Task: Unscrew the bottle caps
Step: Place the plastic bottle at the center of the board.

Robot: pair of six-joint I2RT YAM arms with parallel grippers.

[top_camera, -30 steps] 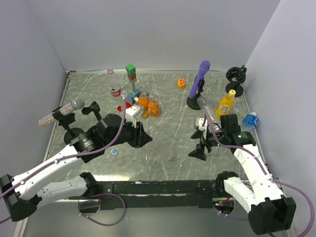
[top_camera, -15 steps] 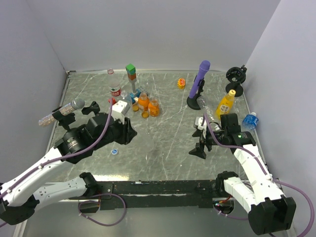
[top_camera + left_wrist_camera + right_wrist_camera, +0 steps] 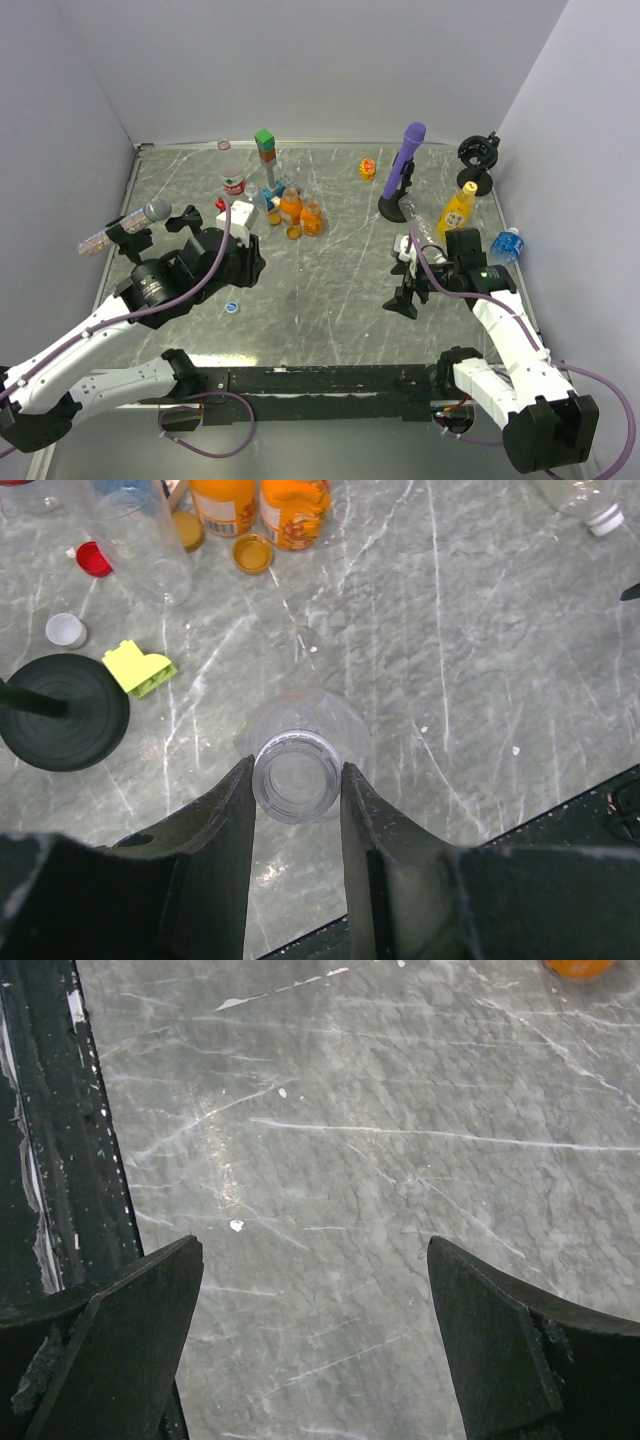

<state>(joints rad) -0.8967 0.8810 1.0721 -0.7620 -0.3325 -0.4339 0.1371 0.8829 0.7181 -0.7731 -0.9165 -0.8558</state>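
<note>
My left gripper lowers toward the left in its wrist view next, onto bare tabletop by the black stand base, and releases the bottle, because its opening is uncapped.
In the left wrist view my left gripper (image 3: 297,770) is shut on the threaded neck of a clear bottle (image 3: 325,718), seen from above, its mouth open with no cap on it. In the top view that gripper (image 3: 243,262) hides the bottle. Loose bottle caps lie nearby: a red one (image 3: 94,558), a white one (image 3: 65,630), a yellow one (image 3: 252,552) and a blue one (image 3: 232,307). Two orange bottles (image 3: 291,205) stand behind. A yellow juice bottle (image 3: 458,208) and a blue-labelled bottle (image 3: 506,244) sit at the right. My right gripper (image 3: 315,1290) hangs open over bare table.
A purple microphone (image 3: 405,165) on a black stand, a green and orange block stack (image 3: 266,150), a grey microphone (image 3: 150,212), a black stand base (image 3: 62,712) and a yellow block (image 3: 138,667) stand around. Another clear bottle (image 3: 140,540) stands by the red cap. Walls close three sides.
My left arm has drawn back to the left with the clear bottle still in its jaws. The right arm has barely moved.
</note>
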